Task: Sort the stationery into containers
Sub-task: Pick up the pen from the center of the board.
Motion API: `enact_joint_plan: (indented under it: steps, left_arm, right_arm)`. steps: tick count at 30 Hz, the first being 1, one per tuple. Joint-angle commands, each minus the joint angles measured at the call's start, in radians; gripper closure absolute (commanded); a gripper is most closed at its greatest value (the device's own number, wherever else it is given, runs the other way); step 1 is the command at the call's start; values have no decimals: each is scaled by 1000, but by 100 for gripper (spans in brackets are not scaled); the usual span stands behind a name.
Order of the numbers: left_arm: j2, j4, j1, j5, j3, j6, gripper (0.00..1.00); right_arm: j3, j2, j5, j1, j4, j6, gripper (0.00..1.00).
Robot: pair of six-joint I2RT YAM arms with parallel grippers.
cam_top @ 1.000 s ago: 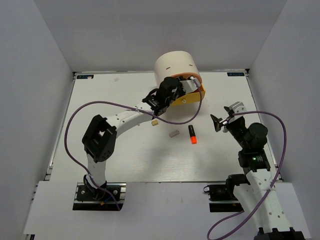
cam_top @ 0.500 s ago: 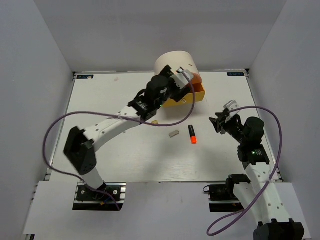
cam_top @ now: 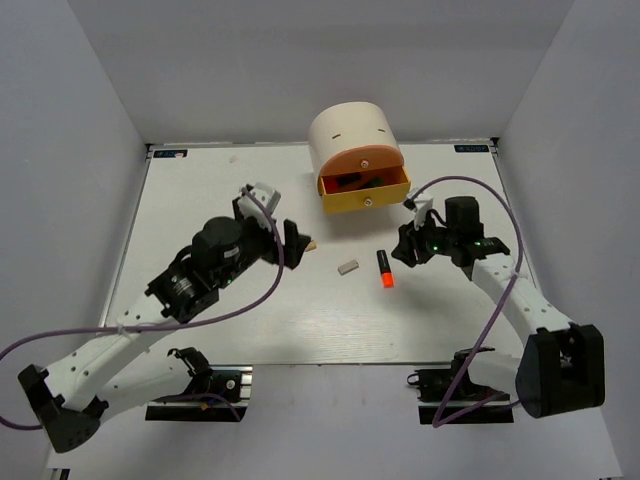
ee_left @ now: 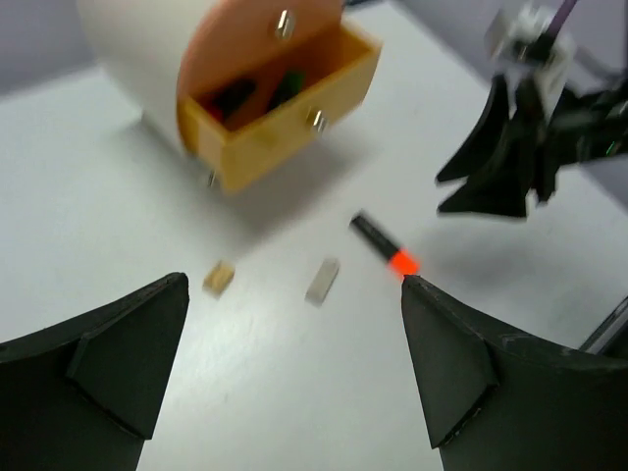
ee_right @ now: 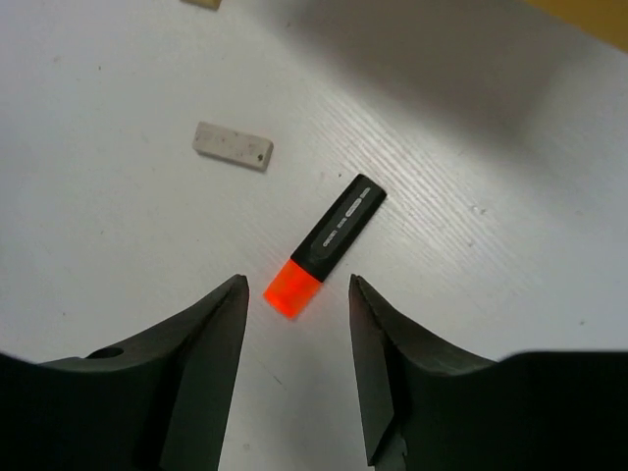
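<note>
The highlighter should be reached at its black body near the orange tip (cam_top: 385, 267) (ee_right: 323, 250), so my right gripper needs to move down and toward the grey eraser first.
The cream organiser (cam_top: 348, 128) stands at the back, its yellow middle drawer (cam_top: 365, 197) pulled out with dark items inside. An orange-tipped black highlighter (cam_top: 384, 268) lies on the table in front of it. Left of it lie a grey eraser (cam_top: 347, 267) and a tan eraser (cam_top: 311, 244). My right gripper (ee_right: 297, 282) is open just right of the highlighter (ee_right: 329, 245), whose orange tip shows between the fingertips without touching either. My left gripper (ee_left: 294, 283) hangs wide open and empty, left of and above the erasers (ee_left: 322, 281).
The salmon top drawer (cam_top: 361, 160) is shut. White walls close in the table (cam_top: 200, 200) at the back and both sides. From the left wrist view, the right gripper (ee_left: 496, 162) shows beyond the highlighter (ee_left: 383, 247).
My left arm has pulled back from the yellow drawer to the left and its gripper has opened. My right gripper has moved left, up to the highlighter.
</note>
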Motion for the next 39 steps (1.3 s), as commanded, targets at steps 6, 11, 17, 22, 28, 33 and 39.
enact_joint_plan:
  steps: [6, 11, 17, 22, 28, 33, 39]
  left_arm:
    - [-283, -128, 1, -78, -255, -59, 1]
    - [-317, -140, 1, -67, -295, -59, 1]
    - [-327, -140, 1, -24, -309, -49, 1]
    - [-291, -140, 1, -4, -309, -49, 1]
    - [-300, -149, 1, -4, -309, -49, 1]
    - [-310, -149, 1, -4, -309, -49, 1]
    - [-310, -149, 1, -4, -309, -49, 1]
  right_arm:
    - [63, 207, 214, 169, -8, 64, 41]
    - [45, 279, 358, 246, 43, 109, 32]
    - [13, 325, 501, 276, 135, 138, 32]
    - [11, 385, 541, 284, 151, 149, 35]
    - [-1, 414, 541, 295, 160, 152, 42]
    - [-9, 405, 488, 293, 145, 144, 56]
    - [-6, 313, 380, 295, 76, 104, 78]
